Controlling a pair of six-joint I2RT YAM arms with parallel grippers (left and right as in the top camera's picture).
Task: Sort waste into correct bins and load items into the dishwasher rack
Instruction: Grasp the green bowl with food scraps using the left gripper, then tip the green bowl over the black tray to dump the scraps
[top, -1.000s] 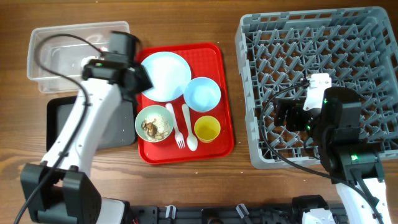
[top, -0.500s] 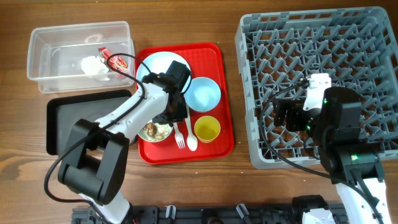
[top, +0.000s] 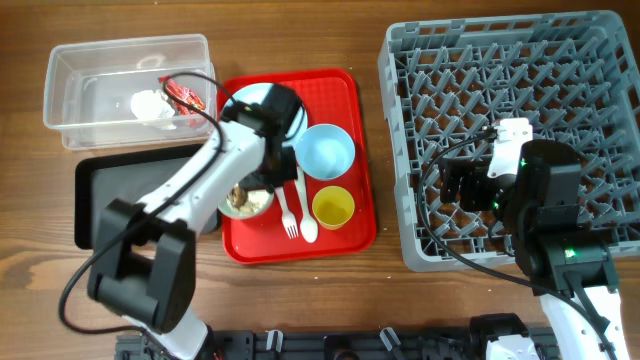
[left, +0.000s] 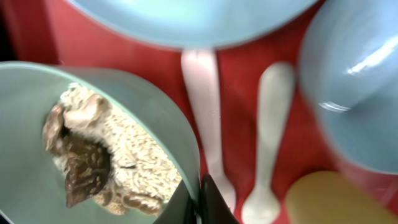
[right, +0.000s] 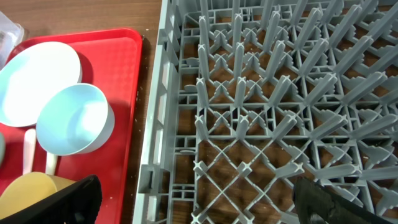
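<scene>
Next, my left gripper lifts, tips the bowl over the black tray, then releases it onto the pale blue plate (left: 198, 17), since that lies outward of my gripper.
My left gripper (top: 270, 178) (left: 200, 200) is shut on the right rim of the pale green bowl (top: 243, 201) (left: 37, 186), which holds beige food scraps with a brown chunk (left: 93, 155). The bowl is held just above the red tray (top: 345, 95) beside the white fork (top: 285, 208) (left: 204, 106), spoon (top: 304, 210) (left: 272, 137), pale blue plate (top: 250, 105), pale blue bowl (top: 326, 150) and yellow cup (top: 333, 207). The clear tub (top: 85, 75) holds a white tissue (top: 150, 105) and the red wrapper (top: 185, 95). My right gripper (top: 455, 185) (right: 199, 208) hangs open over the grey dishwasher rack (top: 520, 90) (right: 280, 112).
A shallow black tray (top: 120, 185) lies below the clear tub, left of the red tray, partly under my left arm. A strip of wooden table separates the red tray from the rack's left wall (right: 155, 124).
My left arm swung from the clear tub across to the red tray, and its jaws closed on the green bowl's rim. The right arm has not moved.
</scene>
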